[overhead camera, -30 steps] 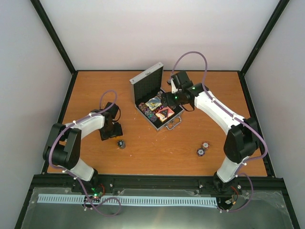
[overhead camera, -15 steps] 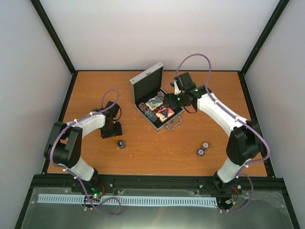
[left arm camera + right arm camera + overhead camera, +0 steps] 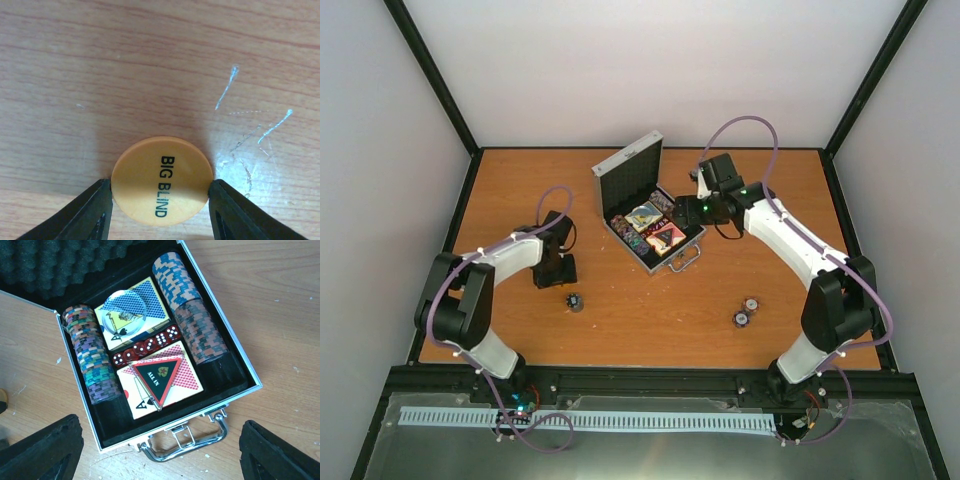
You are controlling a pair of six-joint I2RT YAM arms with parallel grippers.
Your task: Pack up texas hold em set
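My left gripper will next lift and swing outward over the card boxes of the open case, which are to its right in the top view, to let go of the disc.
The silver case stands open at the table's middle, lid raised. In the right wrist view the case holds rows of poker chips, two card boxes, red dice, a clear round disc and the dark triangular "ALL IN" token. My right gripper is open and empty above the case's metal handle. My left gripper is just above the table, its fingers holding up the orange "BIG BLIND" disc by both sides.
Loose chip stacks lie on the wooden table: one near my left gripper, two at the front right. My right gripper hangs by the case's right side. Black frame posts edge the table.
My right arm has drawn back slightly to the right. The left arm has barely moved.
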